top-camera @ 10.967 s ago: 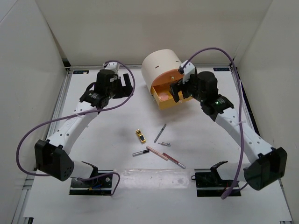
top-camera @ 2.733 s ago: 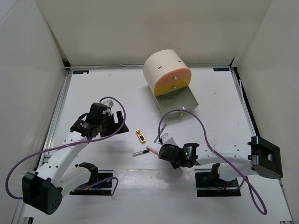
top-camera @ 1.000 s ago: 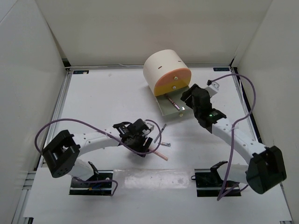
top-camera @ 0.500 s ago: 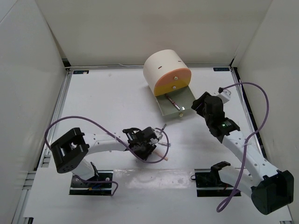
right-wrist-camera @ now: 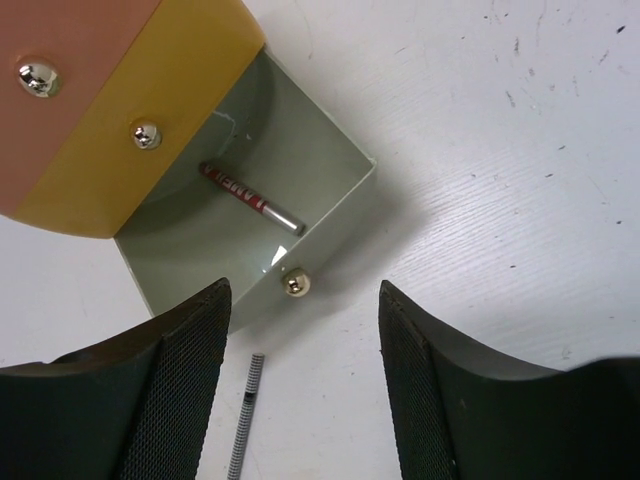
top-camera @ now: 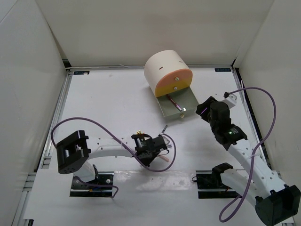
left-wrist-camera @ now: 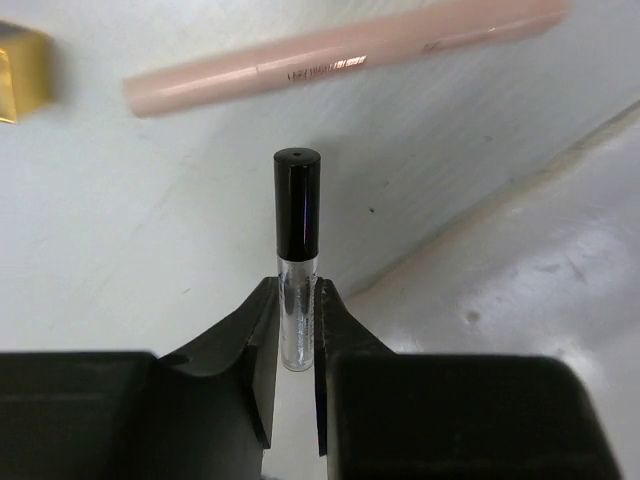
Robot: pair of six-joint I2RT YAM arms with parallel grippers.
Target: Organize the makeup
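Note:
The red-labelled stick leaves room, so my left gripper next needs to lift the gloss tube [left-wrist-camera: 297,215] and carry it outward over the open drawer's bare bottom to release it.
My left gripper [left-wrist-camera: 297,292] is shut on a clear gloss tube [left-wrist-camera: 297,215] with a black cap, low over the table. From above, the left gripper [top-camera: 157,143] sits at the table's near middle. A pink pencil [left-wrist-camera: 340,55] and a gold lipstick [left-wrist-camera: 20,85] lie just beyond the tube. My right gripper [right-wrist-camera: 303,320] stands open and empty over the table, in front of the open grey-green drawer [right-wrist-camera: 335,185]. A red-labelled stick [right-wrist-camera: 250,198] lies in that drawer. A thin checked pencil [right-wrist-camera: 243,418] lies on the table near the left finger.
The cream cylindrical box [top-camera: 164,68] with orange fronts stands at the back middle, its drawer [top-camera: 187,111] pulled out toward the right arm [top-camera: 221,125]. A thin pencil [top-camera: 164,127] lies between drawer and left gripper. White walls enclose the table.
My left gripper has shut on the gloss tube after coming down toward the near side of the table. The right arm has drawn back from the drawer toward the right.

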